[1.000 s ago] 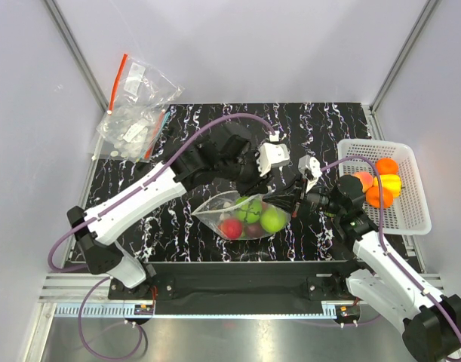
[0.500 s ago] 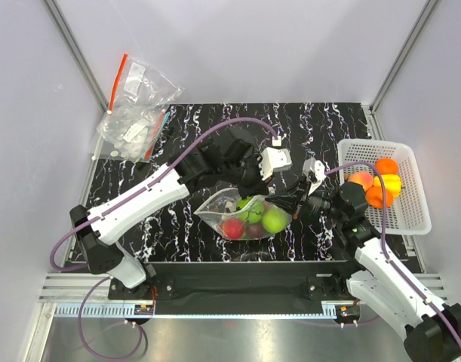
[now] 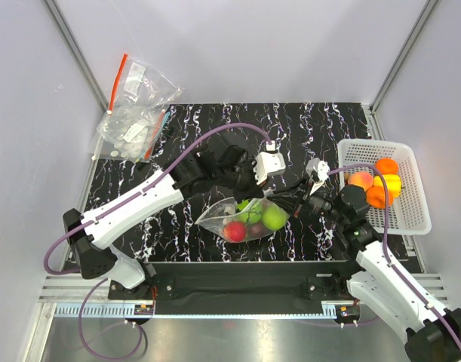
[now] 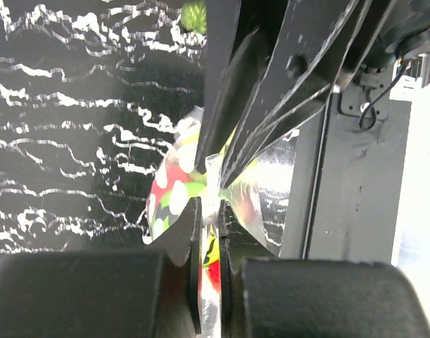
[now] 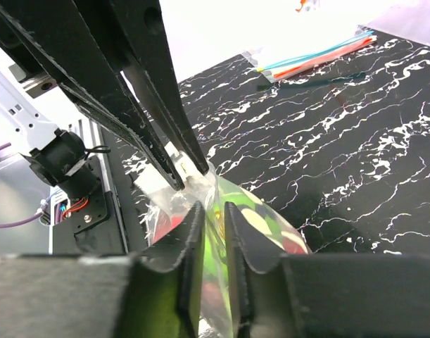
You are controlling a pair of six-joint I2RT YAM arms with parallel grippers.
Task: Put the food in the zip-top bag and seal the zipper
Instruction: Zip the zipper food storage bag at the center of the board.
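Note:
My left gripper should next slide along the pale zipper to the bag's free corner [image 3: 202,219], away from my right gripper, and release it, because the opposite corner is held.
The dotted zip-top bag [image 3: 245,219] lies on the black marbled mat with green [image 3: 274,218], red [image 3: 234,231] and dark purple food inside. My left gripper [image 3: 252,196] is shut on the bag's upper mouth edge [image 4: 209,211]. My right gripper [image 3: 290,205] is shut on the same edge at the bag's right corner [image 5: 213,218]. The two grippers face each other, almost tip to tip. The pale zipper [image 5: 198,183] runs between them. The right gripper's fingers [image 4: 260,105] fill the top of the left wrist view. The left gripper's fingers [image 5: 155,134] show in the right wrist view.
A white basket [image 3: 411,219] at the right edge holds orange, yellow and peach food [image 3: 381,185]. A clear undotted bag with a red strip [image 3: 136,105] lies at the back left. The black rail [image 3: 238,275] runs along the near edge.
The left wrist has shifted slightly left and down. The right gripper has edged right. The bag has drawn narrower between them and moved a little toward the near edge.

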